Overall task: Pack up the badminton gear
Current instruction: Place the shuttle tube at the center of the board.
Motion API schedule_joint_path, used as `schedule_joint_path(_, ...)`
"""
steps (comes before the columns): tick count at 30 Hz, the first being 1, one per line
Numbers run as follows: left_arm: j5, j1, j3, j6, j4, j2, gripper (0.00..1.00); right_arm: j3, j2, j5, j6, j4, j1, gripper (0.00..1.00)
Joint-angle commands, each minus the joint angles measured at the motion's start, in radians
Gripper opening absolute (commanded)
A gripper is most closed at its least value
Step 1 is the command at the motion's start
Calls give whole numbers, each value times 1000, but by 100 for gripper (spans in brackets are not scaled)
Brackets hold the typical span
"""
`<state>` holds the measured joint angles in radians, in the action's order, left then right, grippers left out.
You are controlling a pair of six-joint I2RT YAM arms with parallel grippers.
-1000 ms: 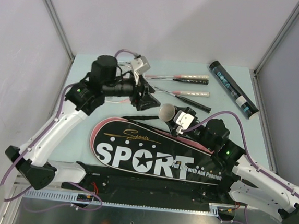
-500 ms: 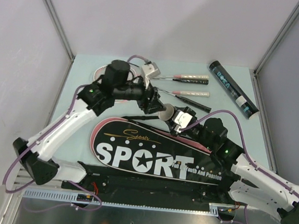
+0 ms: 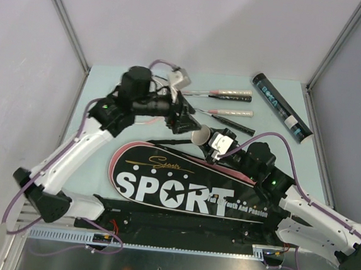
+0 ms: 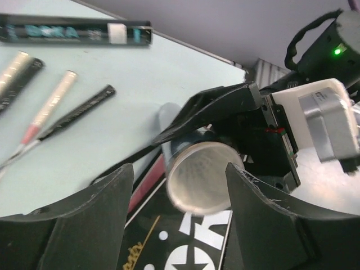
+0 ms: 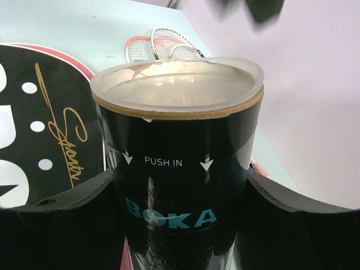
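Observation:
My right gripper will swing outward over the tabletop (image 3: 270, 120) beside the second dark tube, go down and let go of the held tube there, because that spot is bare.
My right gripper (image 5: 183, 194) is shut on a dark tube (image 5: 180, 163) with teal BOKA print, held over the black racket bag (image 3: 182, 189). The tube's capped end (image 3: 200, 135) points toward my left gripper (image 3: 185, 119). That gripper (image 4: 179, 171) is open, and the capped end (image 4: 199, 177) shows between its fingers, close to the right one. A second dark tube (image 3: 283, 108) lies at the back right. Thin rackets lie on the table behind, with pale handles (image 3: 231, 92) and a black handle (image 3: 235, 124). Their pink-and-white heads (image 5: 160, 46) appear in the right wrist view.
The black bag printed SPORT (image 5: 34, 140) covers the near half of the pale green table (image 3: 280, 150). Grey walls with metal posts (image 3: 64, 20) close in the left, back and right sides. A black rail (image 3: 179, 226) runs along the near edge.
My left gripper has moved right, up to the tube's capped end. The right arm and the tube have shifted only slightly.

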<state>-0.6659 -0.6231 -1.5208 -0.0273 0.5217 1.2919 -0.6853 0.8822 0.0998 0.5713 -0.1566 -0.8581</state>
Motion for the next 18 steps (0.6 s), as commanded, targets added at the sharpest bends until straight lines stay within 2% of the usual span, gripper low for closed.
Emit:
schedule_joint_path(1, 17, -102, -13, 12, -2, 139, 71, -49, -17, 12, -24, -90, -6, 2)
schedule_joint_path(4, 69, -127, -16, 21, 0, 178, 70, -49, -12, -5, -21, -87, -4, 2)
schedule_joint_path(9, 181, -40, -13, -17, -3, 25, 73, -49, 8, -87, -4, -48, 71, 2)
schedule_joint_path(12, 430, -30, -10, -48, -25, -109, 77, -66, 56, -144, 12, 12, 145, 1)
schedule_joint_path(13, 554, -30, 22, -54, -52, -136, 87, -71, 82, -173, 37, 29, 198, 1)
schedule_joint_path(15, 655, -23, 77, -72, -81, -219, 88, -71, 156, -196, 48, 49, 282, 1)
schedule_joint_path(16, 707, -18, 149, -75, -116, -242, 89, -79, 182, -199, 47, 45, 383, 1)
schedule_joint_path(18, 692, 2, 223, -88, -144, -298, 89, -114, 276, -198, 50, 14, 474, 2)
